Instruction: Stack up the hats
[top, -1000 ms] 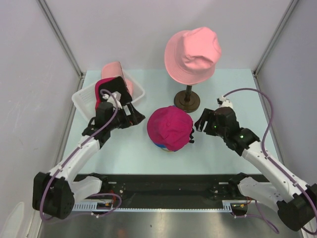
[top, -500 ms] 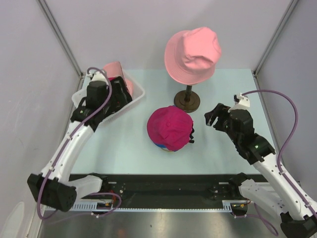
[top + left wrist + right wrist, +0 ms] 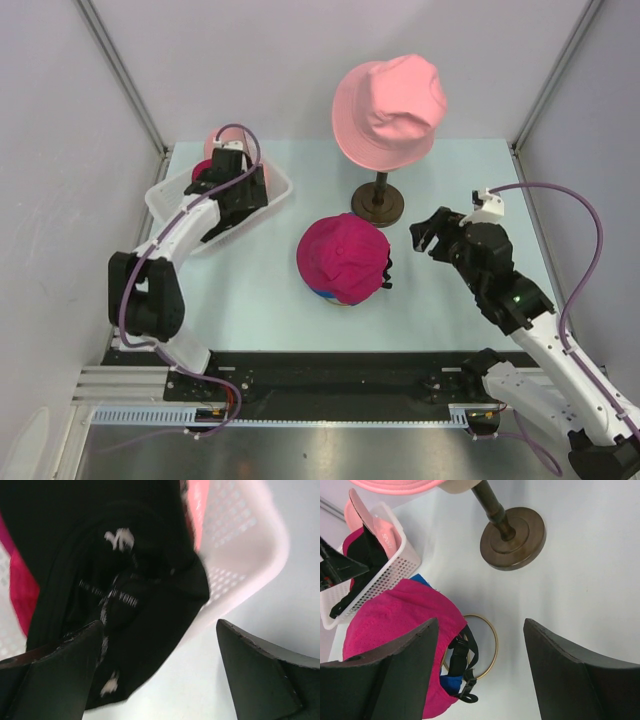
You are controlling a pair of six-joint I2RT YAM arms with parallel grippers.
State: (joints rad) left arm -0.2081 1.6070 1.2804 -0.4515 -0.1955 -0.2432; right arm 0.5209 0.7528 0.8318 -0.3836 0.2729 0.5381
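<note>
My left gripper should next move outward, then go down onto the black lining's edge beside the light-pink cap, because that edge is ahead of its open fingers.
A magenta cap sits mid-table on top of a royal-blue cap, of which only an edge shows; its black strap lies over a thin gold ring. In the white basket lie a second magenta cap, black lining up, and a light-pink cap. A salmon bucket hat rests on the mannequin stand. My left gripper hangs open over the basket's near rim, its fingers short of the black lining's edge beside the light-pink cap. My right gripper is open, just right of the stacked caps.
The stand's dark round wooden base is on the table behind the stacked caps, its post rising to the bucket hat. Grey walls close in the table on the left, right and back. The basket stands at the back left corner.
My left arm has swung back from the table's left-middle to above the basket. My right gripper has drawn a little right, away from the magenta cap.
</note>
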